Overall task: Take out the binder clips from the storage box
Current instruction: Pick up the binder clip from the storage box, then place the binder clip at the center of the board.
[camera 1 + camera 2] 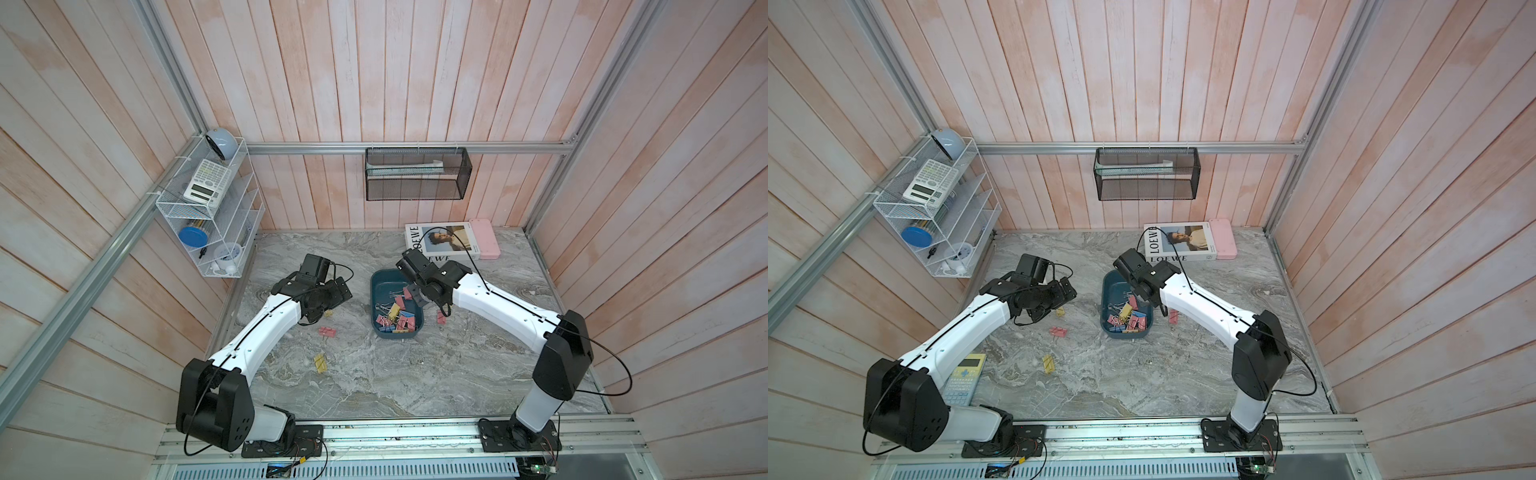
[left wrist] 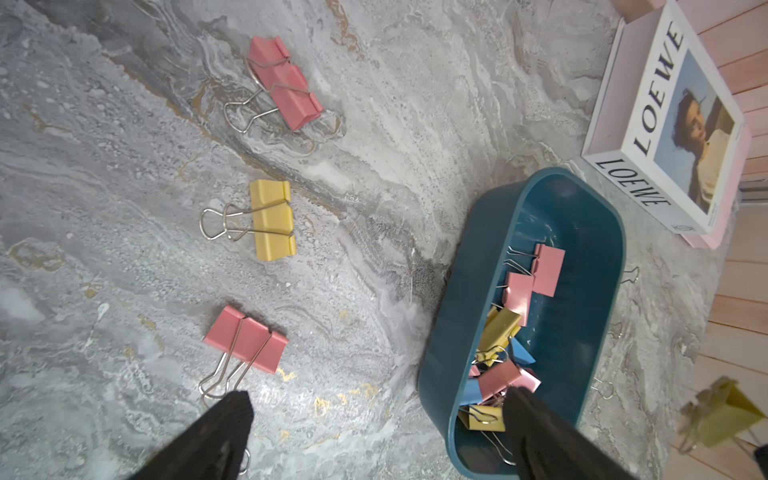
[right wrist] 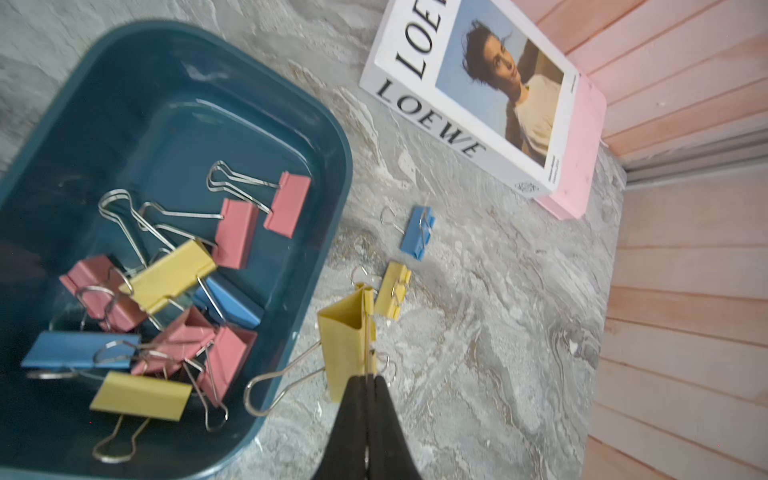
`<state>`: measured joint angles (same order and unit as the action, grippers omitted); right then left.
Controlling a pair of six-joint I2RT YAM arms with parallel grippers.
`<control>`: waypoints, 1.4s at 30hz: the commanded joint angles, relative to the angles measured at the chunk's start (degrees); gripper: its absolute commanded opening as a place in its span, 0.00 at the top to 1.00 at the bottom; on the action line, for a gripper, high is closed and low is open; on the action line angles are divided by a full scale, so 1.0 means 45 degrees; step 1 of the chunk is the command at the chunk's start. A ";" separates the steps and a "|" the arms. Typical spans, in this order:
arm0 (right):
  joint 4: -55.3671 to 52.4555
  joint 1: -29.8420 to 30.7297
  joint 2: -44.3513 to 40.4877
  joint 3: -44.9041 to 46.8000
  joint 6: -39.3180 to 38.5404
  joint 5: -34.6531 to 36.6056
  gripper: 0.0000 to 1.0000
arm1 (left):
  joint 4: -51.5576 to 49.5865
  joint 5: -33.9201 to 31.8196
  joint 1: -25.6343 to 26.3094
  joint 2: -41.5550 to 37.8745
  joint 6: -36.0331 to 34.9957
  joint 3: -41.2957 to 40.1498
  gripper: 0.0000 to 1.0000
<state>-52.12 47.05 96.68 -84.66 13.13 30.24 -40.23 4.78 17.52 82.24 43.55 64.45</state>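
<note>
Next, my right gripper moves back past the pink clip and down, and releases the yellow clip point(image 3: 345, 332) on the empty marble.
The teal storage box point(image 1: 386, 286) point(image 1: 1115, 289) sits mid-table and holds several pink, yellow and blue binder clips point(image 1: 395, 320) point(image 3: 166, 282). My right gripper point(image 3: 365, 380) is shut on a yellow binder clip point(image 3: 345, 332), pinching its edge. The clip hangs above the marble just outside the box's right wall. My left gripper point(image 2: 378, 397) is open and holds nothing. One finger is over bare table, the other over the box's near corner point(image 2: 457, 332). Loose clips lie on the table: pink point(image 2: 286, 83), yellow point(image 2: 272, 220) and pink point(image 2: 247, 338) left of the box, blue point(image 3: 417, 232) and yellow point(image 3: 392, 291) right of it.
A white LOEWE book point(image 1: 440, 243) lies on a pink case point(image 1: 484, 239) at the back right. A black mesh basket point(image 1: 417, 174) hangs on the back wall. A white wire rack point(image 1: 208, 216) hangs on the left wall. A calculator point(image 1: 963, 378) lies beside the left arm.
</note>
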 commanded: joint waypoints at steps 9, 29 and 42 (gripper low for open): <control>-0.2487 0.0688 -0.2087 0.4300 0.5343 -0.0441 1.00 | 0.0658 0.1182 -0.0062 0.1542 -0.0596 0.1196 0.00; -0.1138 0.0211 0.1477 0.3407 0.5423 0.0078 1.00 | -0.0046 0.0852 -0.0053 0.0116 -0.0460 0.0081 0.00; -0.1113 0.0097 -0.0648 0.2915 0.4968 0.0419 0.42 | 0.0286 0.1458 0.1315 0.0916 -0.1424 0.0561 0.20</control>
<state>-56.82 47.92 98.19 -69.14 35.48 29.65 -39.57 10.11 21.54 84.36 39.92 65.34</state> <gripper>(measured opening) 0.562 0.818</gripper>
